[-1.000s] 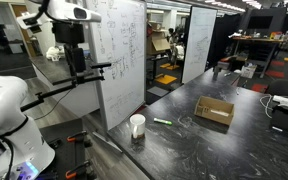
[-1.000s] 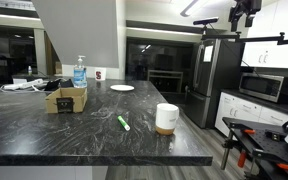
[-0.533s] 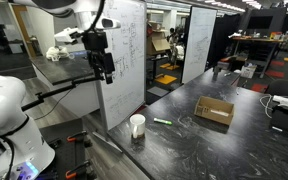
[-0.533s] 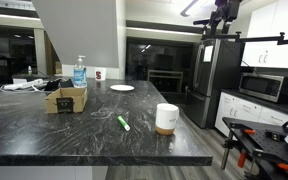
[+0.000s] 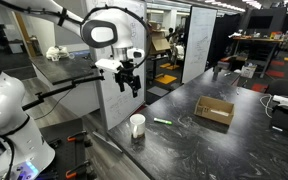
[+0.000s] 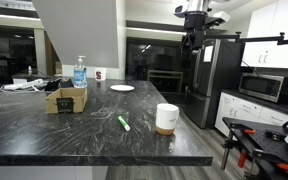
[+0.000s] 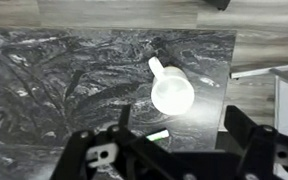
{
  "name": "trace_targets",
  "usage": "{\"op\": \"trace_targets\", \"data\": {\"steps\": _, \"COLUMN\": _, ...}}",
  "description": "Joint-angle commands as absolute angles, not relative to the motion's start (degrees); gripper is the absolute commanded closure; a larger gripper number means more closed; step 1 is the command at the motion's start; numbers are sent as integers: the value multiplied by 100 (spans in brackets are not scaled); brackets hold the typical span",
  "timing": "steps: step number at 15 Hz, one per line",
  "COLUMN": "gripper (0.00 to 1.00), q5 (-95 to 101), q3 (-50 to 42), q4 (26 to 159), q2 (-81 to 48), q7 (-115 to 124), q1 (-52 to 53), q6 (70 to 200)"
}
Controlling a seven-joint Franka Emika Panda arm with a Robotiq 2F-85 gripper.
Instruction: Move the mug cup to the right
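My gripper lowers far down next, its spread fingers coming astride the mug cup's rim by the green marker, since the cup stands well below.
The small white mug cup stands upright near the corner of the dark marble counter; it also shows in the other exterior view and from above in the wrist view. My gripper hangs in the air well above the cup and a little to its side, also seen high in an exterior view. In the wrist view its fingers are spread wide apart and empty, with the cup below them.
A green marker lies on the counter beside the cup. A flat brown cardboard box sits further along. A pump bottle and a white plate stand behind. A whiteboard is near the counter's edge.
The arm has swung down and across toward the counter, bringing the gripper from high up to above the cup. The cup, marker and box have not moved.
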State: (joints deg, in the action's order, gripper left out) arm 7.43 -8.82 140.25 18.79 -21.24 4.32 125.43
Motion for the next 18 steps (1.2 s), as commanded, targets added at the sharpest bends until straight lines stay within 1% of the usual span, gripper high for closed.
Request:
{"op": "trace_targets", "data": {"steps": 1, "gripper": 0, "q5": 509, "q3": -641, "q4": 13776, "q2": 1074, "q7": -2179, "q1": 402, "q6": 12964}}
{"op": "trace_targets", "data": {"steps": 5, "gripper": 0, "q5": 656, "q3": -396, "q4": 13611, "q2": 239, "q7": -2237, "q1": 313, "q6": 13486}}
{"op": "trace_targets", "data": {"steps": 10, "gripper": 0, "q5": 195, "q3": -342, "q4": 13353, "q2": -579, "q7": -2848, "q1": 60, "q6": 14114}}
{"op": "trace_targets", "data": {"steps": 14, "gripper": 0, "q5": -344, "q3": -147, "q4": 13260, "q2": -1013, "q7": -3768, "q1": -260, "q6": 14251}}
{"op": "trace_targets", "data": {"steps": 18, "gripper": 0, "q5": -514, "q3": 61, "q4": 13190, "q2": -1356, "q7": -4115, "q1": -490, "q6": 14355}}
